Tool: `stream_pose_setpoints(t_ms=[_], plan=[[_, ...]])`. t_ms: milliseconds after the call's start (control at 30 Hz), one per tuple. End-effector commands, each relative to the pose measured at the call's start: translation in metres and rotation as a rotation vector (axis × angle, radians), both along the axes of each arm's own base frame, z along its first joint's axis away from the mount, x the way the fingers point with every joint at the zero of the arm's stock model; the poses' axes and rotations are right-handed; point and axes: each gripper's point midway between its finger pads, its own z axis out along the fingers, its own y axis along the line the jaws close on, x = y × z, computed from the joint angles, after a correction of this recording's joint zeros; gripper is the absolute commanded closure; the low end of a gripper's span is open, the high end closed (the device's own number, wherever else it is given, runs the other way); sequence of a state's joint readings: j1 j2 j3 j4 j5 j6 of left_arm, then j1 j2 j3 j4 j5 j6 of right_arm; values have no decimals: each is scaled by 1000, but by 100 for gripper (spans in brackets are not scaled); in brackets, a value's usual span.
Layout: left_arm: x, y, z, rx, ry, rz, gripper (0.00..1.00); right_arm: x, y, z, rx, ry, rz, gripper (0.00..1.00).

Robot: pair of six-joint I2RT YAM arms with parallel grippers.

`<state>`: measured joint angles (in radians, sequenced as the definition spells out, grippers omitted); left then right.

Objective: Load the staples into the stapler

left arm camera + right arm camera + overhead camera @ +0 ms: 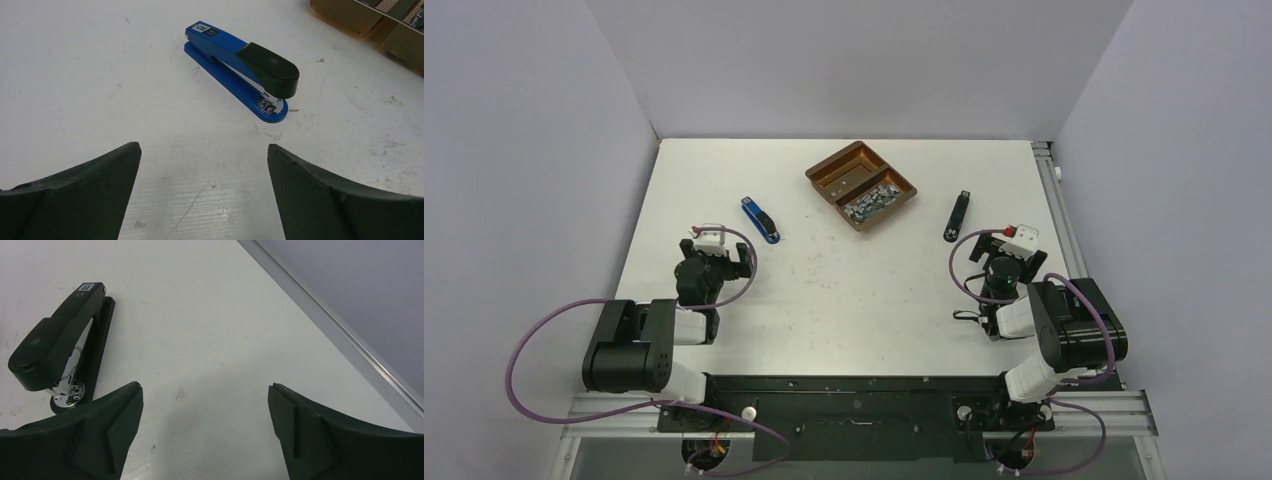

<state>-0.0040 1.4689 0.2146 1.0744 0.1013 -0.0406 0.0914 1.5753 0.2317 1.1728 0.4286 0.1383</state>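
Note:
My left gripper should next move outward, keep its heading and go down to close on the blue stapler's black top, because the stapler lies out ahead of its open fingers.
A blue stapler with a black top lies closed on the white table, just ahead of my left gripper. That gripper is open with nothing between its fingers. A black stapler lies closed ahead and to the left of my right gripper, which is also open and holds nothing. The staples are a heap of small silver-grey strips in the near-right compartment of a brown tray between the two staplers.
The tray's corner shows at the top right of the left wrist view. A metal rail runs along the table's right edge next to the grey wall. Grey walls close in the table on three sides.

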Motion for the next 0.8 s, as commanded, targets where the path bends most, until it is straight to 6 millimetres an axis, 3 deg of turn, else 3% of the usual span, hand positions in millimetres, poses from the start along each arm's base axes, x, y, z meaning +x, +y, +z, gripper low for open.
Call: stream_pose_setpoints(t_ms=[0,267,367,433,533,633,667,767], plan=[[12,1,23,-5,-82,7,4,5,3,14,4,-58,15,5],[12,-2,24,-9,-85,-4,4,4,2,18,12,-63,1,5],[14,16,31,-52,-57,24,4,-1,7,27,-20,-70,19,5],[24,27,46,-90,-18,64,4,-3,2,45,-22,-77,-54,5],[35,40,59,-88,86,106,4,4,-5,69,64,-32,-127,5],[42,41,71,-98,150,101,4,14,-10,78,151,14,-198,3],[44,39,76,-104,169,90,4,17,-8,76,229,23,-211,9],[51,32,87,-155,226,70,4,30,15,90,335,14,-33,12]])
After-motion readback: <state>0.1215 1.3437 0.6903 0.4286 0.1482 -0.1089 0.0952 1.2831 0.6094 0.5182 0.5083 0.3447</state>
